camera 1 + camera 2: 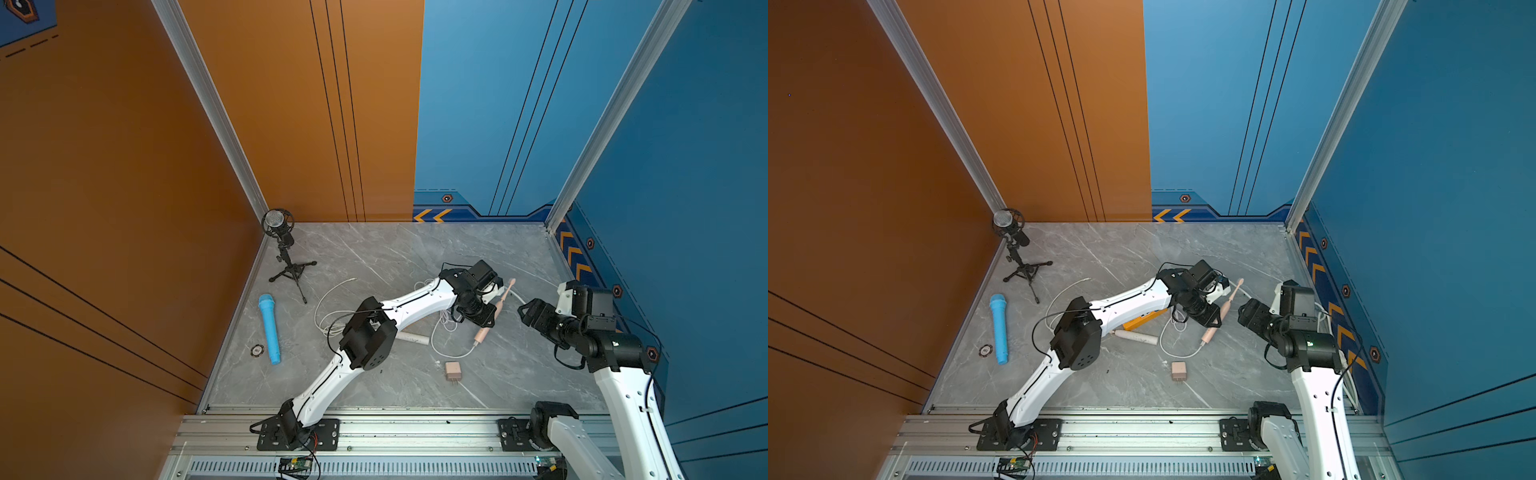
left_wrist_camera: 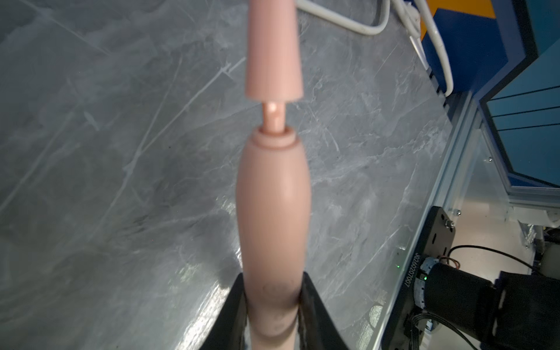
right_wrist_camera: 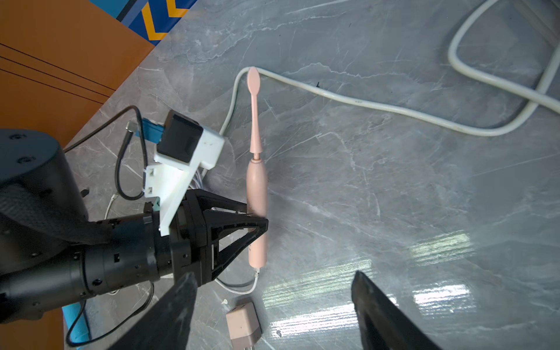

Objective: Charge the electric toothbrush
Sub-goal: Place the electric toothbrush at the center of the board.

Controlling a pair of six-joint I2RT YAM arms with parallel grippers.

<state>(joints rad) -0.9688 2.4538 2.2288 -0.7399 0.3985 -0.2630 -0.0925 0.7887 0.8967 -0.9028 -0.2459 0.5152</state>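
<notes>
The cable already sits in the toothbrush's handle, so my left gripper will next lower and let go of the toothbrush (image 1: 500,300) on the bare grey tabletop close below its fingertips.
The pink electric toothbrush (image 1: 500,300) points its head toward the back wall, low over the grey table. My left gripper (image 1: 490,312) is shut on its handle (image 2: 272,197), black fingers (image 2: 307,291) pressing both sides; the grip also shows from the right wrist view, toothbrush (image 3: 257,181). A thin white cable (image 3: 242,289) is plugged into the handle's bottom end (image 1: 476,343). A pink charger adapter (image 1: 453,370) lies flat nearer the front, also seen in a top view (image 1: 1178,370). My right gripper (image 1: 525,311) hangs open to the right of the toothbrush, nothing between its fingers (image 3: 181,303).
A blue toy microphone (image 1: 269,328) and a round token (image 1: 257,351) lie at the left. A black microphone on a tripod (image 1: 282,245) stands in the back left corner. A white cylinder (image 1: 413,338), loose white cable loops (image 1: 332,307) and a thick white cord (image 3: 394,109) lie on the table.
</notes>
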